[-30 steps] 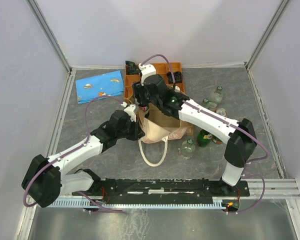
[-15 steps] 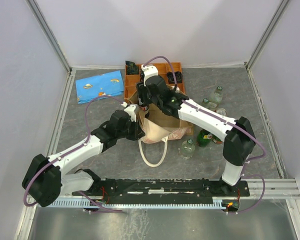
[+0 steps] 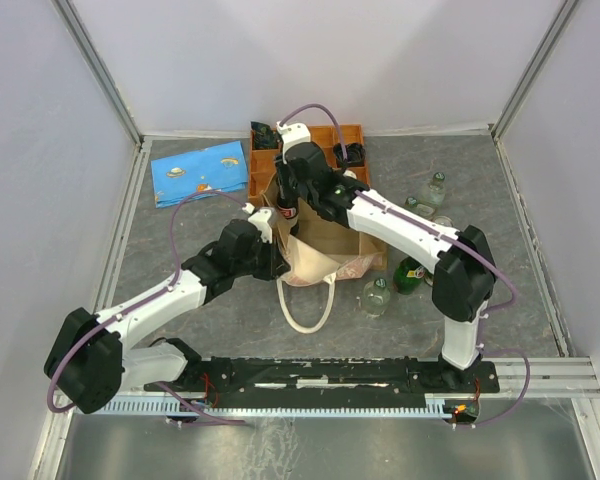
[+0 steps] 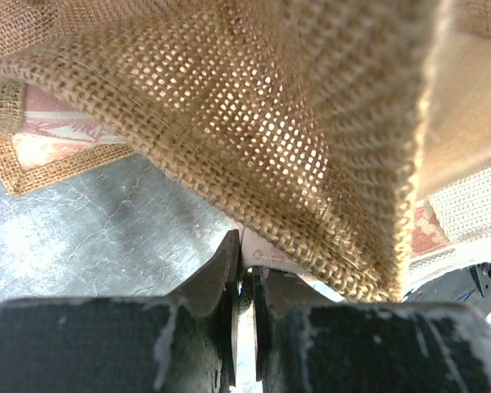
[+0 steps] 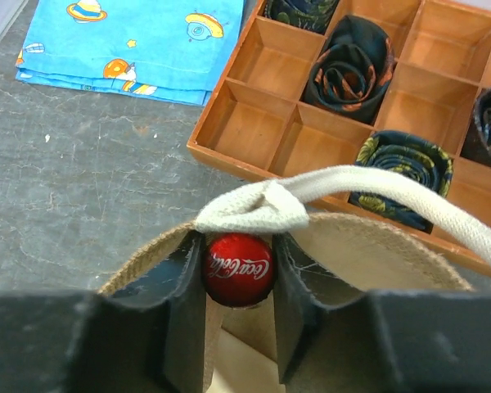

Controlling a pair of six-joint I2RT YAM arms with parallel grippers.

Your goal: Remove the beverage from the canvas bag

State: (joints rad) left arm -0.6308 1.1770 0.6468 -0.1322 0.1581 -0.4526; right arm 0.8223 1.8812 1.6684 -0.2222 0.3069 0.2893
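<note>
My right gripper holds the bottle and next needs to lift, then carry it back and down to let it go, because the tabletop by the near looped handle (image 3: 305, 305) is below it, toward my base.
The canvas bag (image 3: 325, 248) stands mid-table, tan with a cream looped handle (image 3: 305, 305) lying toward me. My right gripper (image 3: 288, 203) is over the bag's far left corner, shut on a Coca-Cola bottle (image 3: 288, 212). In the right wrist view its red cap (image 5: 238, 268) sits between the fingers of that gripper (image 5: 238, 274), just under the cream handle (image 5: 327, 187) and above the bag's rim (image 5: 393, 246). My left gripper (image 3: 271, 256) is shut on the bag's left edge. In the left wrist view that gripper (image 4: 245, 264) pinches a pale strip below the burlap weave (image 4: 254, 106).
An orange compartmented tray (image 3: 355, 137) with rolled dark cloths stands just behind the bag; it also shows in the right wrist view (image 5: 254, 123). A blue patterned cloth (image 3: 200, 172) lies at the far left. A green bottle (image 3: 410, 275) and clear bottles (image 3: 375, 297) (image 3: 437, 187) stand right of the bag.
My right arm has shifted slightly toward the back and its fingers have closed on the bottle. The left arm and the bag have not visibly moved.
</note>
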